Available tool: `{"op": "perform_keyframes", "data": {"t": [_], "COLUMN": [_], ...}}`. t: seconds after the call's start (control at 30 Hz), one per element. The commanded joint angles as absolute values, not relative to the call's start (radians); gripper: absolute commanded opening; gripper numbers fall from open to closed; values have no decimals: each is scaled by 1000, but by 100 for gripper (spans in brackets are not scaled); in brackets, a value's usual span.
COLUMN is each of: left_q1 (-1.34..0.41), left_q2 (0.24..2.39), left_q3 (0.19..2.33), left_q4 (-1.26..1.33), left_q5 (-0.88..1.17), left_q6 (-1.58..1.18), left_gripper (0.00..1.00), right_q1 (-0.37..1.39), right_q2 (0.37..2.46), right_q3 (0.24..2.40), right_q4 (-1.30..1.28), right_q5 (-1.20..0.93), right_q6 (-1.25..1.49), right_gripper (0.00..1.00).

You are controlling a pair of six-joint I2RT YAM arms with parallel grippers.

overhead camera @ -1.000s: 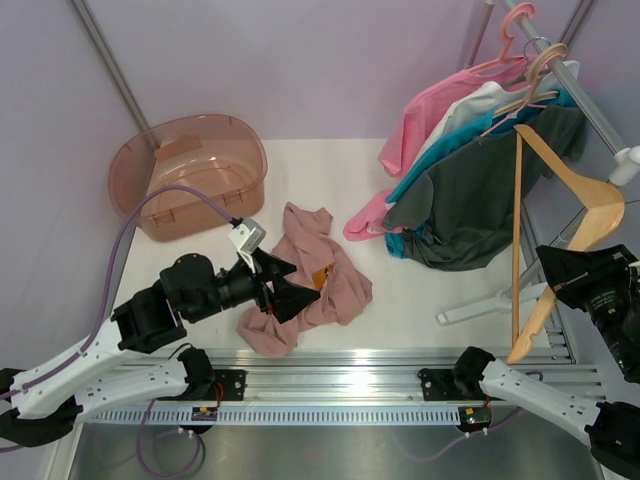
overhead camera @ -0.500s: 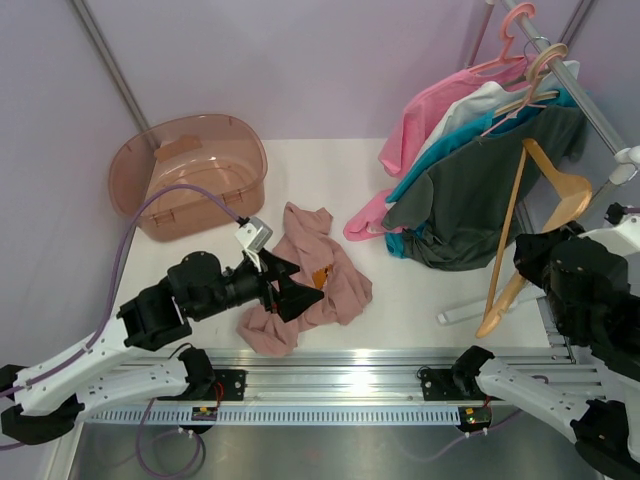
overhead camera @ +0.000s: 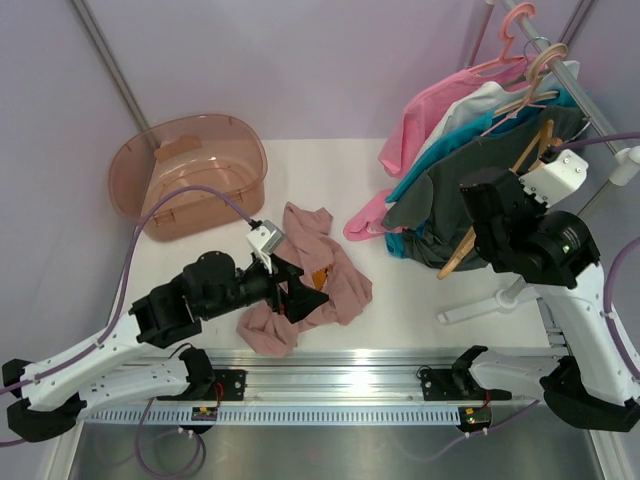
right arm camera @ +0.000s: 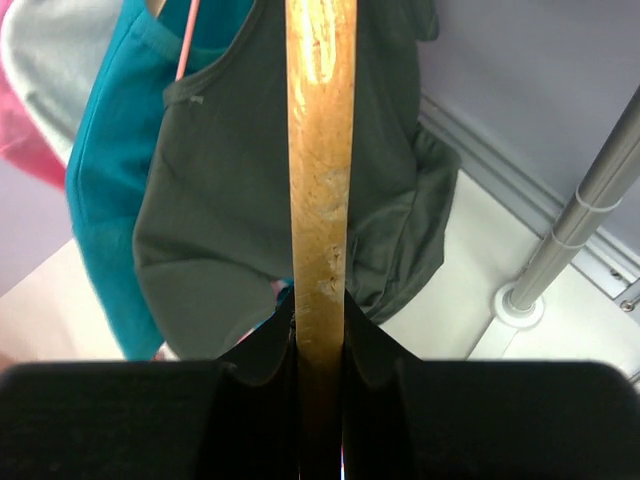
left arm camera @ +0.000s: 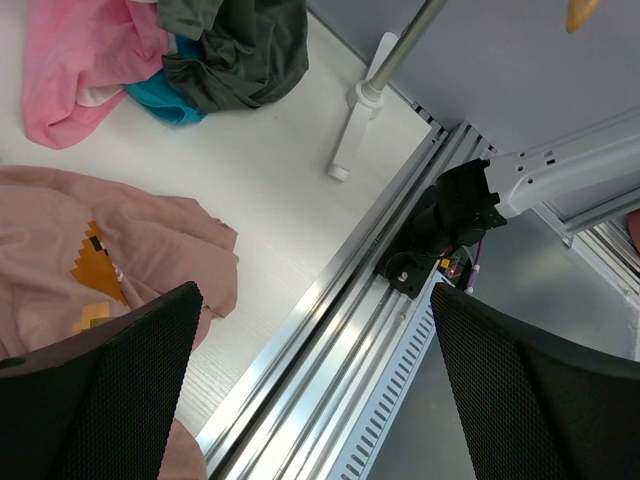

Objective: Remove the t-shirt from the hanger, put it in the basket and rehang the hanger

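Next, my right gripper carries the bare wooden hanger (overhead camera: 457,255) outward onto the rack's free bar part (overhead camera: 592,107) and releases it there, since that bar lies outward of the gripper.
The mauve-pink t-shirt (overhead camera: 325,275) lies crumpled on the white table, off the hanger; its print shows in the left wrist view (left arm camera: 95,265). My left gripper (overhead camera: 300,296) is open and empty high above the shirt, its fingers (left arm camera: 110,400) wide apart. My right gripper (overhead camera: 482,222) is shut on the bare wooden hanger (overhead camera: 457,255) and holds it in the air in front of the hanging clothes. In the right wrist view the hanger's wooden bar (right arm camera: 320,150) runs straight up from between the shut fingers (right arm camera: 262,360).
A pink plastic tub (overhead camera: 190,175) stands at the back left. A clothes rack (overhead camera: 600,110) at the right carries pink, white, teal and dark grey garments (overhead camera: 470,190) on pink hangers; its foot (overhead camera: 490,302) rests on the table. A metal rail (overhead camera: 330,372) runs along the near edge.
My right arm has swung to the left with the hanger, from the table's right edge to in front of the hanging clothes. My left gripper has edged right over the shirt.
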State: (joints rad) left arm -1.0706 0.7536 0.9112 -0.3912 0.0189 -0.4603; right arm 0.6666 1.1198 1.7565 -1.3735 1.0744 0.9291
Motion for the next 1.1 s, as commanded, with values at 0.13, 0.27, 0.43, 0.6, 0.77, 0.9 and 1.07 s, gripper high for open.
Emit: {"op": "perform_keyframes", "data": {"t": [0.13,0.27,0.43,0.6,0.77,0.9,1.07], "left_q1": [-1075,-1075,-1075,-1075,-1075,-1075,-1075], "left_q2": [752,798,880,914,925,923,920], "left_q3": [874,870,871,874,880,876,848], "left_q4": [-322,-285,-235,-219,-215,-206,-190], "left_q5": [21,44,98,107,97,101,95], "left_q6": [-428,-423,-425,-411,-408,-405,-402], "left_gripper": [99,99,99,99,99,99,99], "right_q1": [585,526,473,350,270,229,172], "right_q2": [1189,1224,1197,1250,1316,1321,1351], "right_q3": [1825,1836,1763,1747,1767,1738,1723], "right_q4": [-1522,-1416,-1218,-1130,-1101,-1042,-1002], "right_q5": [1272,1272,1236,1184,1097,1072,1026], "right_q6": [893,803,669,618,630,604,597], "right_gripper": [0,0,0,0,0,0,0]}}
